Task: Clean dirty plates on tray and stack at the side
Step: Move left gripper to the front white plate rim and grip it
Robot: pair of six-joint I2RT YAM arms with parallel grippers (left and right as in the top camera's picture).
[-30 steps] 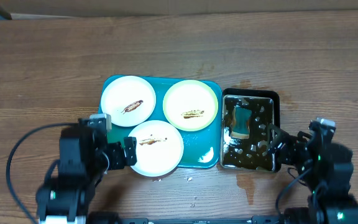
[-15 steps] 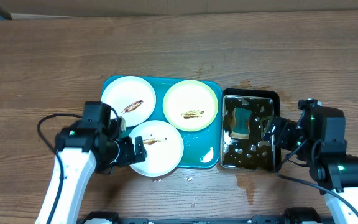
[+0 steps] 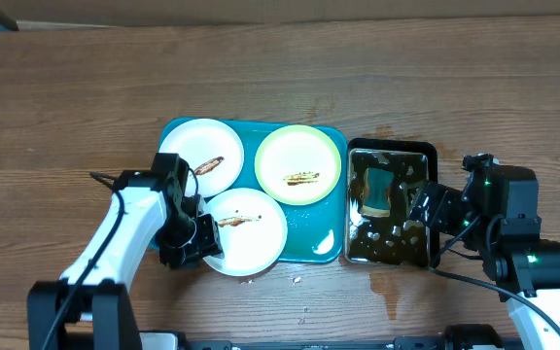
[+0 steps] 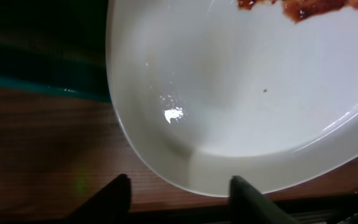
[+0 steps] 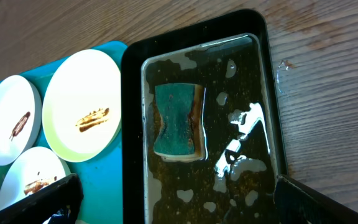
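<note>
The teal sponge's narrow waist [image 3: 377,192] [image 5: 179,121] lies below my right gripper and to its left in the overhead view, so next I move that way and descend astride it.
Three smeared plates lie on the teal tray [image 3: 314,228]: a white one [image 3: 200,157] at the back left, a lime-green one [image 3: 298,163] at the back right, and a white one [image 3: 246,231] hanging over the front rim. My left gripper [image 3: 194,238] sits low at the left edge of that front plate. In the left wrist view its rim [image 4: 185,171] curves between the two dark fingertips [image 4: 120,193], which stand apart and pinch nothing. My right gripper [image 5: 176,202] hovers wide open over the black pan [image 5: 263,81].
The black pan [image 3: 431,156] of dark liquid stands right of the tray, with a teal sponge [image 5: 179,121] lying in it. Liquid stains mark the wood [image 3: 387,282] in front of the pan. Bare wooden table surrounds everything.
My left arm has swung in and down to the front white plate's left edge, and its jaws have narrowed. The right gripper shifted toward the pan, then held still.
</note>
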